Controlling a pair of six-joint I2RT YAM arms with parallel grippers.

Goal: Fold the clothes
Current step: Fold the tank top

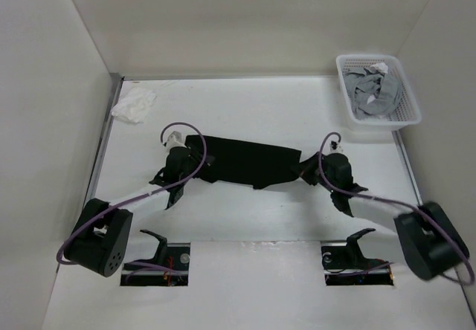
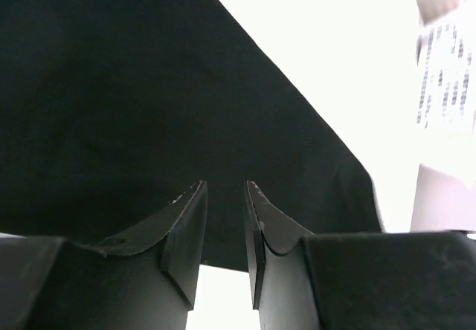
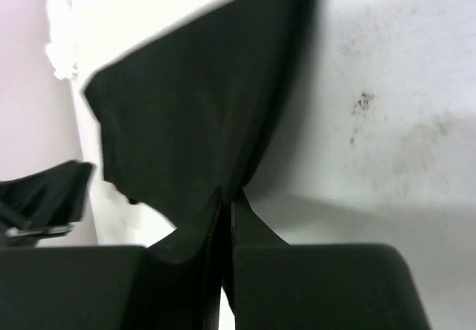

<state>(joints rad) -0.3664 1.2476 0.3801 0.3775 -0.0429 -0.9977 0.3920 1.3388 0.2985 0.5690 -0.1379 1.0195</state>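
My right gripper should next go up, left in the top view, then down over the black garment point(image 1: 272, 167) point(image 3: 190, 125), to release the garment's edge it still holds raised.
The clothes point(image 1: 249, 163), one black garment, lie stretched left to right across the middle of the white table. My left gripper point(image 1: 199, 163) is at the garment's left end. In the left wrist view its fingers point(image 2: 225, 186) stand apart over the black fabric point(image 2: 149, 107), and bare table shows through the gap between them. At the garment's right end, my right gripper point(image 1: 306, 168) is shut; its fingers point(image 3: 227, 194) pinch a corner of the fabric point(image 3: 201, 122), which rises to the tips in a taut fold.
A white basket point(image 1: 342, 66) with grey garments point(image 1: 372, 92) stands at the back right corner. A small rumpled white cloth point(image 1: 134, 105) lies at the back left. White walls enclose the table on three sides.
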